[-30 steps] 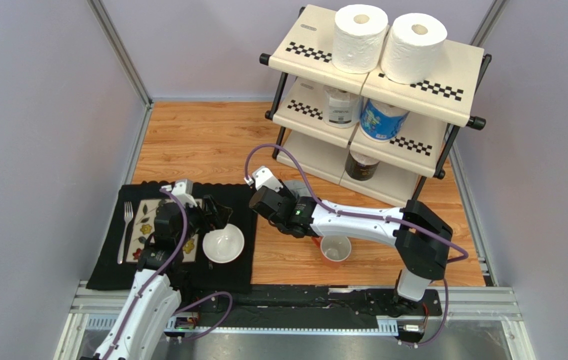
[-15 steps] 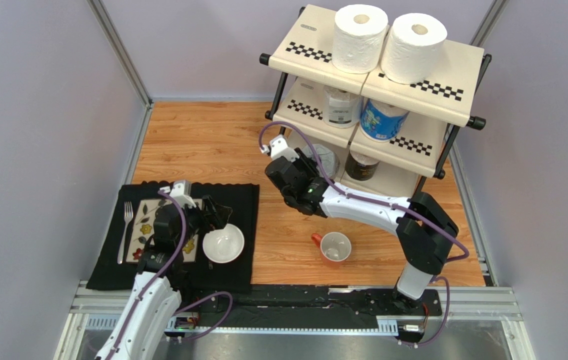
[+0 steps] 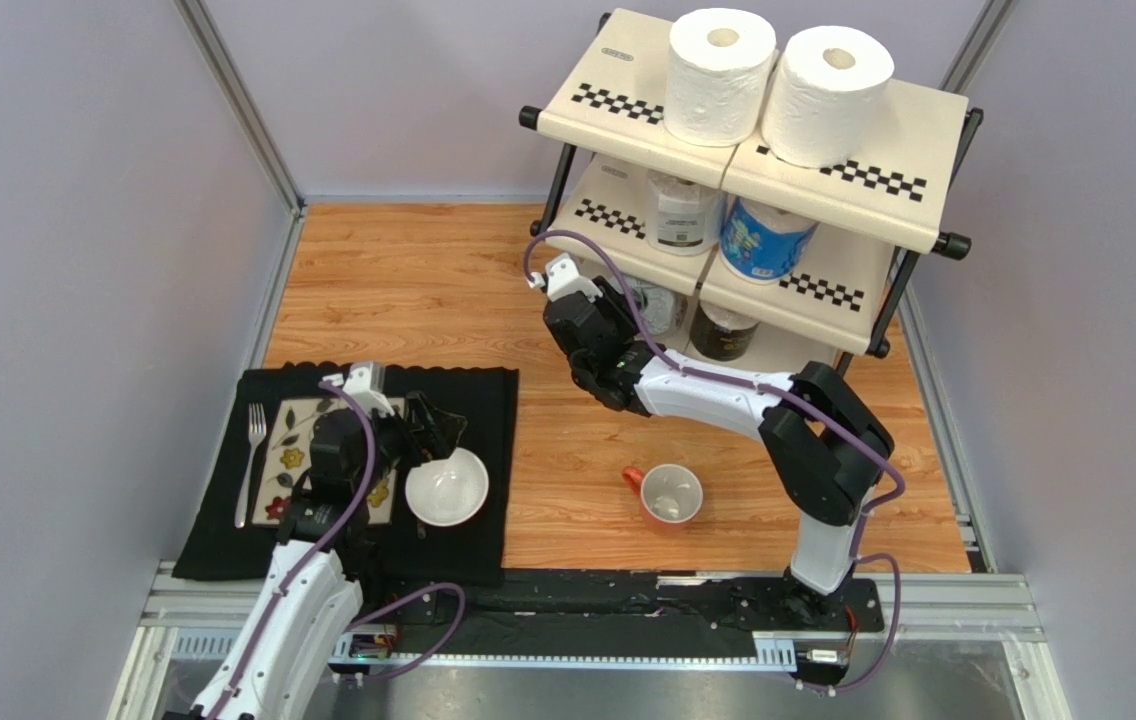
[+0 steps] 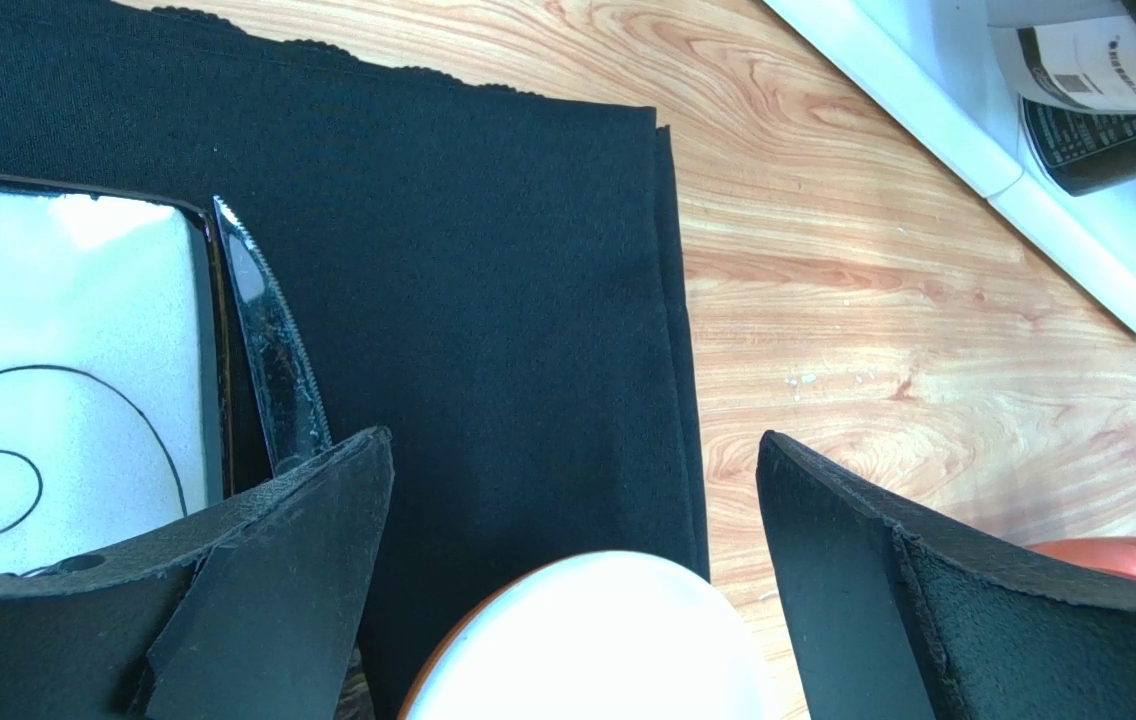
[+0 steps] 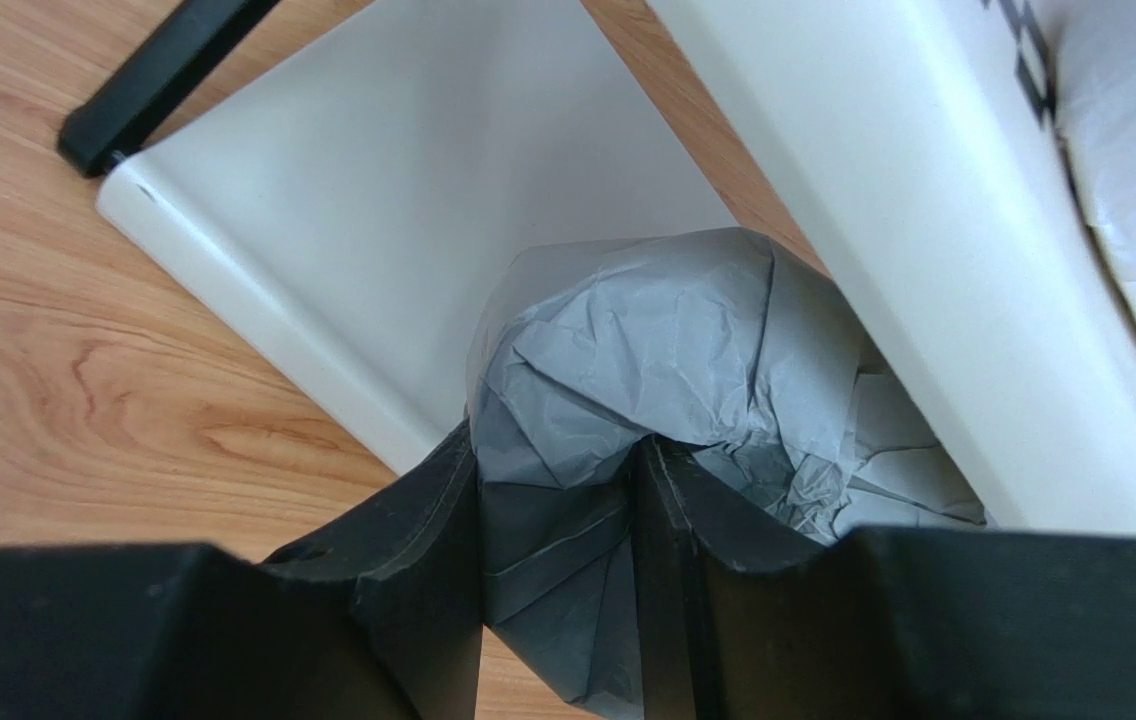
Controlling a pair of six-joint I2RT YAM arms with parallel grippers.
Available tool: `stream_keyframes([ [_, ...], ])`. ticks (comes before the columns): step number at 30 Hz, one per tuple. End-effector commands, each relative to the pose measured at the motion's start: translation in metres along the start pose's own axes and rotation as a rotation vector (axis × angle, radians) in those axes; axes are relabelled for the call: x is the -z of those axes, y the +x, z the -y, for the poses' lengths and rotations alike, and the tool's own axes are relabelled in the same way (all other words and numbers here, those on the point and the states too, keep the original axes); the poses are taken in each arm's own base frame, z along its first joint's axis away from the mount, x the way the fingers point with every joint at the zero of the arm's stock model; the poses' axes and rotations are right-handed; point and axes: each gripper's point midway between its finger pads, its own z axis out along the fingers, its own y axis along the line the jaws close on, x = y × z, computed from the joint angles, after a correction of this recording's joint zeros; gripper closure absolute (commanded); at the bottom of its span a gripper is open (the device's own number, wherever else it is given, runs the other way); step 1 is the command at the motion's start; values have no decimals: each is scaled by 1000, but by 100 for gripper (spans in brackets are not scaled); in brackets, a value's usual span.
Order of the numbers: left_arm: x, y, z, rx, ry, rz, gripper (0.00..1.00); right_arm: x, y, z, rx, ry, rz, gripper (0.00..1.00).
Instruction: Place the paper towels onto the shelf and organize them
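Observation:
The right gripper eases outward and down onto the bottom panel below it next and releases, since the grey roll (image 5: pixel 679 345) still covers the bottom panel's front edge.
The shelf (image 3: pixel 905 143) stands at the back right. Two white rolls (image 3: pixel 720 75) (image 3: pixel 827 95) stand on its top tier. A clear-white wrapped roll (image 3: pixel 682 210) and a blue one (image 3: pixel 764 240) stand on the middle tier, and a black one (image 3: pixel 721 333) on the bottom tier. My right gripper (image 3: pixel 631 323) is shut on the grey roll (image 3: pixel 657 308) at the left half of the bottom tier. In the right wrist view the gripper (image 5: pixel 559 495) pinches the grey roll's (image 5: pixel 679 345) wrapped wall over the bottom panel (image 5: pixel 379 195). My left gripper (image 3: pixel 432 435) is open and empty above the white bowl (image 3: pixel 447 488).
An orange mug (image 3: pixel 669 492) stands on the wood between the arms. A black mat (image 3: pixel 484 405) holds a plate (image 3: pixel 289 450), a fork (image 3: pixel 256 450) and the bowl (image 4: pixel 604 645). A knife (image 4: pixel 266 360) lies beside the plate (image 4: pixel 48 375). Grey walls close in on both sides.
My right arm has carried the grey roll from near the mug up and back to the shelf's bottom tier. The left arm has not moved.

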Motion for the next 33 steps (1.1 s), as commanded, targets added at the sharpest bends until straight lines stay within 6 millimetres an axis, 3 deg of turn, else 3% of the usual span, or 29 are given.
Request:
stream_keyframes([
  [1, -2, -6, 4, 5, 24, 28, 1, -11, -23, 15, -51, 57, 53, 66],
  [11, -4, 0, 1, 11, 26, 18, 1, -27, -5, 15, -72, 28, 8, 65],
  [23, -5, 5, -1, 18, 25, 7, 1, -35, 10, 7, -75, 4, -34, 56],
  [33, -5, 5, 0, 19, 27, 5, 1, -38, 14, 14, -91, 14, -48, 37],
])
